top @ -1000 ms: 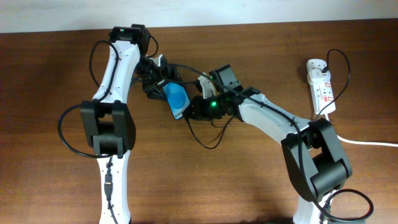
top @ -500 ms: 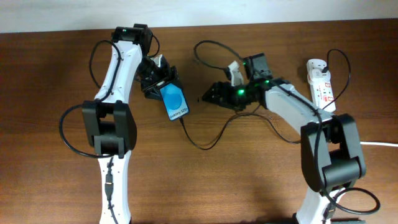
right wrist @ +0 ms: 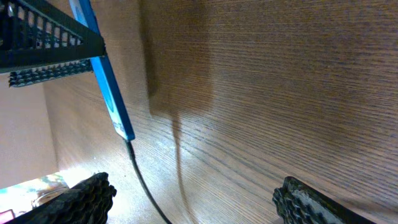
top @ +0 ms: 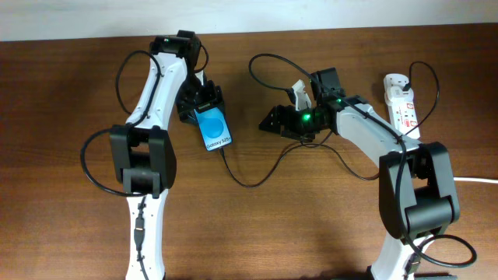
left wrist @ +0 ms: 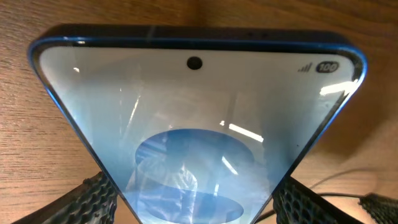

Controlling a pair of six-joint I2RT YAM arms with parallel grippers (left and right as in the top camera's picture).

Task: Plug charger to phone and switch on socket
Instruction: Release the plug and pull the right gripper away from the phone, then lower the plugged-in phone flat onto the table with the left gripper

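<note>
The charger already sits in the phone's lower end, so my left gripper needs to lower the phone (top: 215,129) onto the tabletop beneath it next and release it there.
My left gripper (top: 201,106) is shut on the phone (top: 215,129), whose bright blue screen faces up above the table. In the left wrist view the phone (left wrist: 196,118) fills the frame, with that gripper's (left wrist: 196,210) pads on both of its side edges. The thin black charger (top: 247,182) is plugged into the phone's lower end and loops across the table. My right gripper (top: 269,123) is open, a short way right of the phone and holding nothing. The right wrist view shows the phone's edge (right wrist: 112,93), the charger (right wrist: 144,183) leaving it, and open jaws (right wrist: 199,205). The white socket (top: 405,109) lies at the far right.
A black cord (top: 424,78) arcs over the socket's top end, and a thick white cord (top: 467,179) runs off the right edge. The charger's slack also loops up behind my right arm (top: 257,62). Brown wooden table (top: 296,225) all around.
My right gripper has opened, let go of the charger at the phone and pulled away to the right. The charger stays in the phone. The left gripper shifted the phone slightly.
</note>
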